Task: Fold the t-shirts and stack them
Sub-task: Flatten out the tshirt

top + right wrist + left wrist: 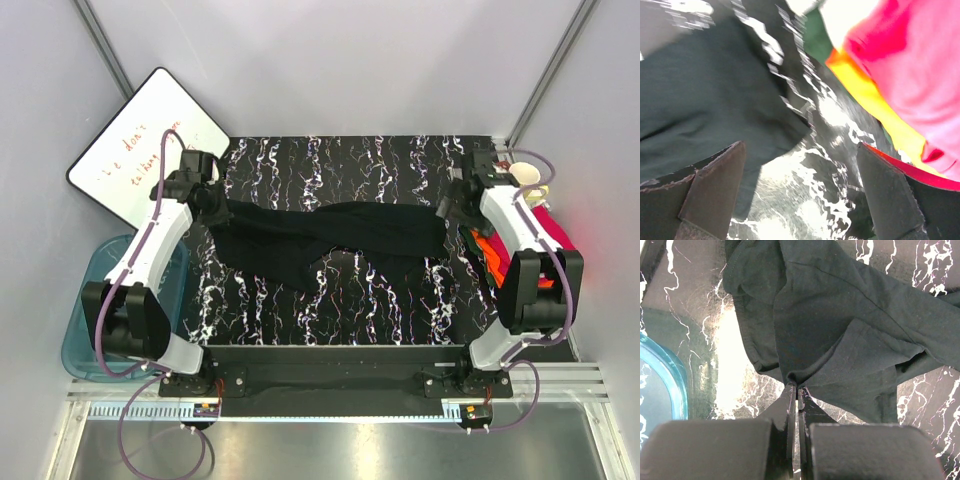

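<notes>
My right gripper needs to go down and a little sideways onto the black t-shirt's near corner [438, 246] [784, 132], because the corner is below it and to its left in the wrist view.
The black t-shirt [335, 238] lies stretched and rumpled across the marbled table, reaching almost from arm to arm. My left gripper [215, 203] is shut on its left edge; the left wrist view shows the closed fingertips [791, 395] pinching a fold of the black cloth [840, 320]. My right gripper [450, 208] is open over the shirt's right end, with the black cloth [700, 95] under its left finger and bare table between the fingers. The magenta-pink t-shirt [553, 232] with the orange piece [487, 247] lies at the right table edge, also seen in the right wrist view [910, 60].
A cream mug [526, 176] stands at the back right corner. A whiteboard [145, 140] leans at the back left. A blue translucent bin [85, 310] sits left of the table, also seen in the left wrist view [660, 370]. The marbled table [350, 310] is bare in front of the shirt.
</notes>
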